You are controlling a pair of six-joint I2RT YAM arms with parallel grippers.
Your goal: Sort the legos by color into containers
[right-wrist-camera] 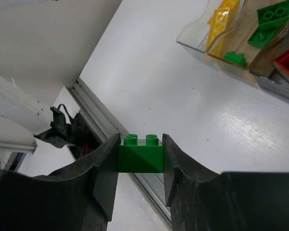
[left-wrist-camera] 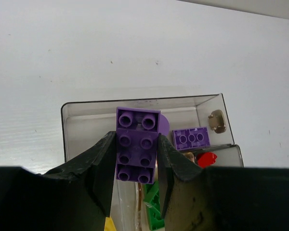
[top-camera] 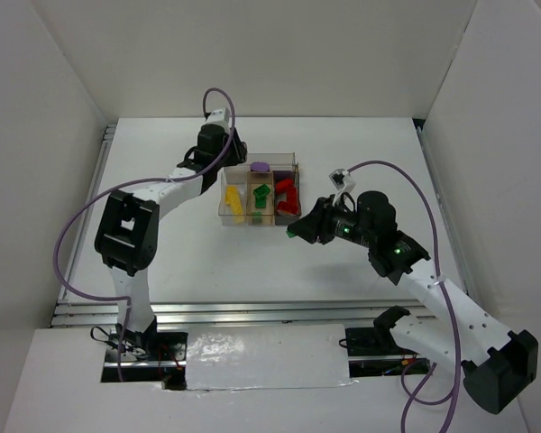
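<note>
Next, my right gripper swings outward, to the left in the top view, to release at the middle bin [top-camera: 261,202] [right-wrist-camera: 245,45], which has matching green legos.
My left gripper [left-wrist-camera: 137,161] is shut on a purple studded brick [left-wrist-camera: 137,144], which hangs over the wide clear compartment [left-wrist-camera: 135,102] at the back of the containers [top-camera: 258,191]. A flat purple lego [left-wrist-camera: 191,138] lies inside that compartment. My right gripper [right-wrist-camera: 140,161] is shut on a green brick [right-wrist-camera: 140,155], studs up, and holds it off the table just right of the containers' front corner [top-camera: 293,231]. The narrow bins hold yellow legos [top-camera: 235,204], green legos [top-camera: 261,198] and red legos [top-camera: 288,197]; the right wrist view also shows these yellow legos [right-wrist-camera: 221,19] and green legos [right-wrist-camera: 269,19].
An aluminium rail [top-camera: 252,311] runs along the table's near edge and another rail [top-camera: 104,171] along its left side. White walls close in the back and both sides. Loose black wiring [right-wrist-camera: 58,132] sits beyond the near rail.
</note>
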